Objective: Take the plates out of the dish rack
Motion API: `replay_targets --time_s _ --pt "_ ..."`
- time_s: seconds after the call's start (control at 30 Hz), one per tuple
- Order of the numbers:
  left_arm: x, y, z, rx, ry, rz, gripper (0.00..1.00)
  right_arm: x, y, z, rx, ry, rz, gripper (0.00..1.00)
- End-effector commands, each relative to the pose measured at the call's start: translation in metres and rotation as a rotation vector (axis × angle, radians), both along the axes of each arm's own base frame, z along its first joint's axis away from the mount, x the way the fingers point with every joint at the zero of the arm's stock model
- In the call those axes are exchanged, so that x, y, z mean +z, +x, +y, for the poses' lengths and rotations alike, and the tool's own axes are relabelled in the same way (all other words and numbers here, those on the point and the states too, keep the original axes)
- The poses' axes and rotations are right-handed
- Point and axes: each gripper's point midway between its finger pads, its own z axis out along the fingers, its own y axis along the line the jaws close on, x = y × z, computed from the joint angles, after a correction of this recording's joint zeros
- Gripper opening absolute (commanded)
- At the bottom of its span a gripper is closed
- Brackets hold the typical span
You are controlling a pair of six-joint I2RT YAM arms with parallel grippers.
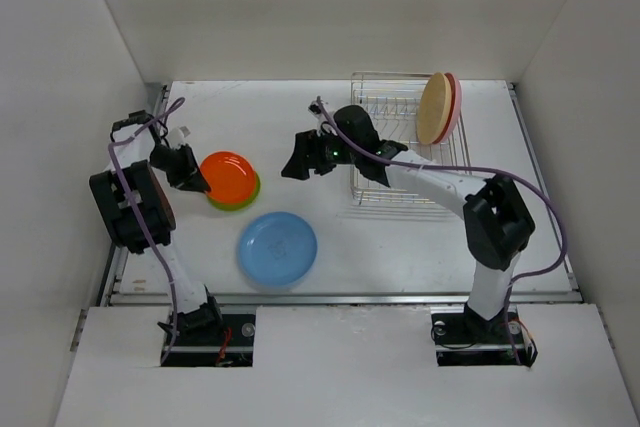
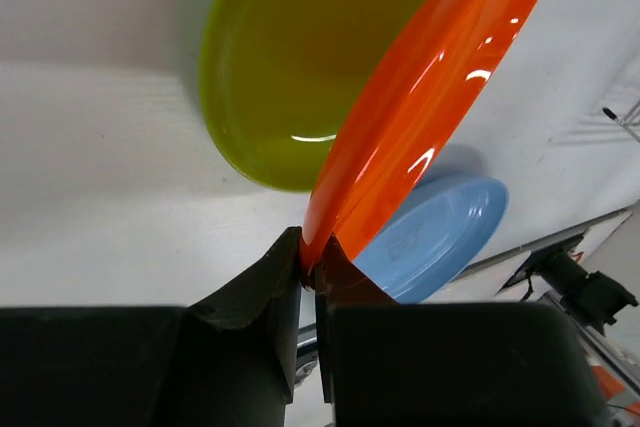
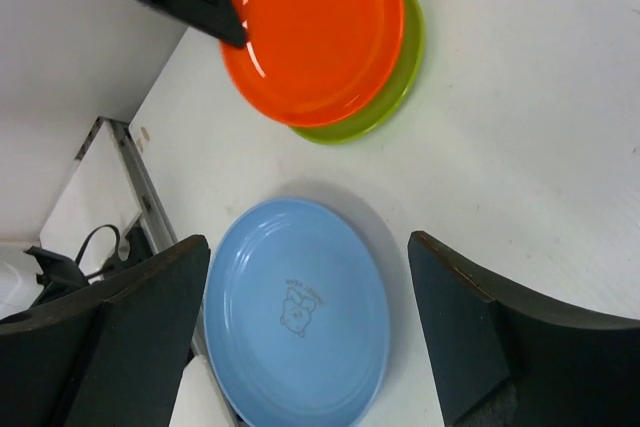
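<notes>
Next, my right gripper swings outward over the dish rack and turns down onto the pale yellow-orange plate's upper rim [image 1: 447, 105], since that rim stands above the rack's wires.
My left gripper [image 1: 201, 185] is shut on the rim of the orange-red plate [image 1: 228, 176], which lies over the lime green plate [image 1: 246, 196] at the table's left. In the left wrist view the fingers pinch the orange-red plate [image 2: 430, 97] by its edge, with the green plate [image 2: 290, 67] behind it. The blue plate [image 1: 278, 248] lies flat in front. My right gripper [image 1: 297, 162] is open and empty, above the table left of the dish rack [image 1: 408, 142]. The pale yellow-orange plate [image 1: 435, 108] and the pink plate [image 1: 455, 107] stand upright in the rack's far end.
White walls close in the table on the left, back and right. A metal rail [image 1: 340, 298] runs along the near edge. The right wrist view shows the blue plate [image 3: 298, 309] below its fingers and the two stacked plates beyond.
</notes>
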Motion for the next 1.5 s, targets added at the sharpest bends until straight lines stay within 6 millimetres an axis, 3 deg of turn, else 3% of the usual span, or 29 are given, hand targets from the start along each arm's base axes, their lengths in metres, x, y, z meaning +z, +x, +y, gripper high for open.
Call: replay_targets --time_s 0.0,0.07,0.1,0.23,0.47,0.5,0.57,0.6,0.63,0.7,0.73,0.8,0.83,0.9,0.93,0.97,1.0,1.1,1.13,1.17,1.2,1.27,1.47 --pt "0.002 0.011 0.005 0.06 0.003 0.031 0.0 0.037 -0.007 -0.005 -0.014 0.05 -0.069 0.86" --pt "-0.009 0.01 0.006 0.06 -0.001 0.071 0.09 0.037 -0.009 -0.007 -0.011 0.045 -0.075 0.86" --pt "-0.013 0.009 0.008 0.061 0.012 0.085 0.28 0.037 -0.009 -0.007 -0.011 0.045 -0.075 0.86" --pt "-0.021 0.007 0.017 0.054 0.059 0.106 0.53 0.046 -0.011 -0.009 -0.008 0.05 -0.092 0.86" --pt "-0.005 0.007 0.025 0.042 0.125 0.053 0.62 0.058 -0.004 -0.033 -0.134 -0.023 -0.109 0.88" --pt "0.001 0.007 0.025 0.035 0.133 0.033 0.64 0.066 0.009 -0.044 -0.209 -0.043 -0.131 0.89" --pt "0.003 0.006 0.028 0.029 0.153 0.024 0.65 0.061 0.016 -0.063 -0.289 -0.118 -0.109 0.89" --pt "0.007 0.006 0.027 0.021 0.165 0.015 0.65 0.064 0.033 -0.085 -0.394 -0.157 -0.126 0.91" --pt "0.01 0.004 0.026 0.013 0.167 0.011 0.65 0.072 0.04 -0.099 -0.453 -0.175 -0.141 0.91" --pt "0.017 0.004 0.028 0.016 0.187 -0.008 0.65 0.07 0.052 -0.132 -0.575 -0.249 -0.129 0.92" --pt "0.025 0.002 0.027 0.018 0.195 -0.032 0.65 0.076 0.071 -0.164 -0.706 -0.292 -0.153 0.92" --pt "0.032 -0.005 0.03 0.015 0.233 -0.049 0.65 0.087 0.08 -0.206 -0.848 -0.35 -0.174 0.92" --pt "0.046 -0.006 0.032 0.022 0.259 -0.096 0.65 0.093 0.092 -0.243 -1.003 -0.41 -0.208 0.92" --pt "0.06 -0.012 0.037 0.028 0.32 -0.157 0.66 0.109 0.102 -0.289 -1.189 -0.473 -0.259 0.92" --pt "0.057 -0.014 0.038 0.029 0.328 -0.143 0.66 0.105 0.103 -0.289 -1.182 -0.491 -0.26 0.91" --pt "0.067 -0.016 0.04 0.038 0.355 -0.184 0.66 0.114 0.109 -0.308 -1.255 -0.514 -0.28 0.9" --pt "0.07 -0.017 0.042 0.033 0.375 -0.201 0.66 0.105 0.116 -0.315 -1.272 -0.565 -0.275 0.87" --pt "0.077 -0.022 0.044 0.033 0.404 -0.222 0.66 0.111 0.133 -0.344 -1.38 -0.64 -0.287 0.7" --pt "0.081 -0.025 0.043 0.025 0.409 -0.229 0.66 0.098 0.141 -0.349 -1.393 -0.685 -0.272 0.65" --pt "0.084 -0.026 0.045 0.029 0.42 -0.236 0.66 0.097 0.146 -0.36 -1.433 -0.704 -0.271 0.58" --pt "0.081 -0.028 0.044 0.027 0.418 -0.227 0.66 0.103 0.152 -0.365 -1.45 -0.707 -0.281 0.56" --pt "0.083 -0.031 0.043 0.018 0.419 -0.227 0.66 0.091 0.164 -0.369 -1.463 -0.743 -0.277 0.47" --pt "0.083 -0.044 0.044 0.002 0.445 -0.221 0.66 0.08 0.176 -0.391 -1.55 -0.872 -0.296 0.45"
